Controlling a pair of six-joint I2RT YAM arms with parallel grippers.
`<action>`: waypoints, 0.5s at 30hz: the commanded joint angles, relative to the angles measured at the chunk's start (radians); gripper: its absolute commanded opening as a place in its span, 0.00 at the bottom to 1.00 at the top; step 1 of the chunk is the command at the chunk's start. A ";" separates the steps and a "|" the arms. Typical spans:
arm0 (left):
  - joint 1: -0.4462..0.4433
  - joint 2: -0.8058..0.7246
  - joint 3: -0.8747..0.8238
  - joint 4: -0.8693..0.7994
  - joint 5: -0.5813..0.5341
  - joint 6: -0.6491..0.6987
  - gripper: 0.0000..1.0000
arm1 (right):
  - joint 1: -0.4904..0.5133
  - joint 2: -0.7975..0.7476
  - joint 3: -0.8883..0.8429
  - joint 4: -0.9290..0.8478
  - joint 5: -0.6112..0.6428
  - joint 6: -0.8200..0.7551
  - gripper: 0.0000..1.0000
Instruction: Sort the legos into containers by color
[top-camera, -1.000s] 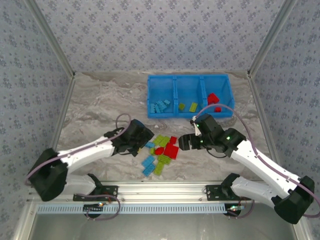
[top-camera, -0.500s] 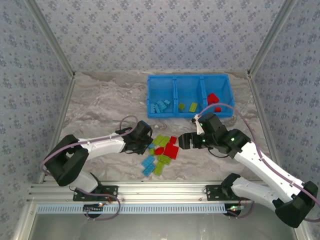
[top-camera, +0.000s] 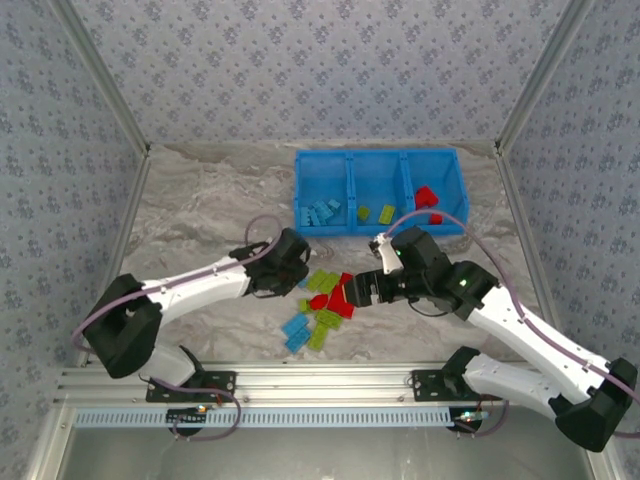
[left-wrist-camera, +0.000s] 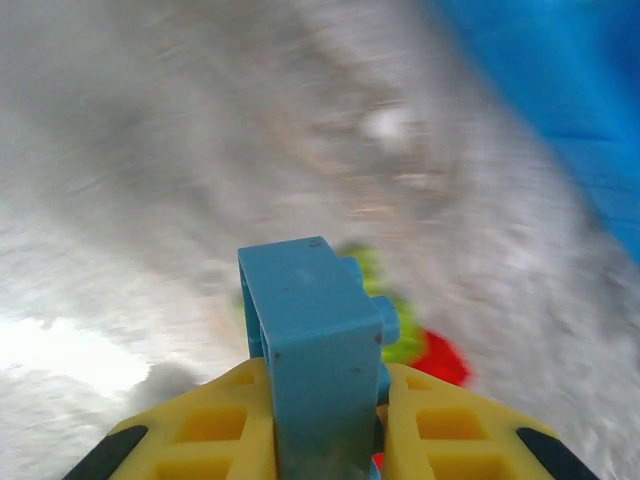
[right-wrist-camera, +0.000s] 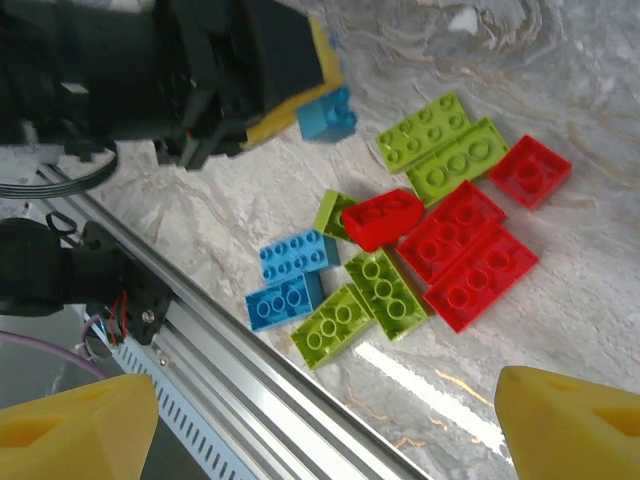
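Observation:
My left gripper holds the light blue lego and will carry it outward over the section of the tray that already holds blue legos, then let it go there.
My left gripper (left-wrist-camera: 325, 400) is shut on a light blue lego (left-wrist-camera: 310, 330) that stands on edge between the yellow fingers. Seen from above, this gripper (top-camera: 297, 270) is at the left edge of the loose pile of legos (top-camera: 325, 305). The right wrist view shows the same blue lego (right-wrist-camera: 327, 115) under the black left gripper. My right gripper (top-camera: 362, 290) hangs open over the red legos (right-wrist-camera: 465, 250), with nothing between its fingers. Beside them lie lime green legos (right-wrist-camera: 447, 147) and two light blue legos (right-wrist-camera: 290, 275). The containers are three compartments of a blue tray (top-camera: 375, 152) behind the pile.
The tray holds blue legos (top-camera: 320, 210) on the left, green legos (top-camera: 375, 213) in the middle and red legos (top-camera: 427, 197) on the right. An aluminium rail (top-camera: 320, 378) runs along the near table edge, close to the pile. Patterned walls enclose the table.
My left gripper has closed on the light blue lego at the pile's left edge and shifted slightly right. My right gripper has moved left over the red legos, still open.

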 joint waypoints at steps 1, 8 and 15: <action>-0.021 0.036 0.223 -0.100 -0.154 0.271 0.11 | -0.002 -0.073 0.012 0.051 0.098 0.046 0.91; 0.047 0.321 0.496 -0.075 -0.338 0.536 0.09 | -0.014 -0.137 -0.009 0.005 0.145 0.129 0.92; 0.134 0.541 0.700 0.023 -0.287 0.685 0.23 | -0.005 -0.190 -0.036 -0.062 0.177 0.188 0.90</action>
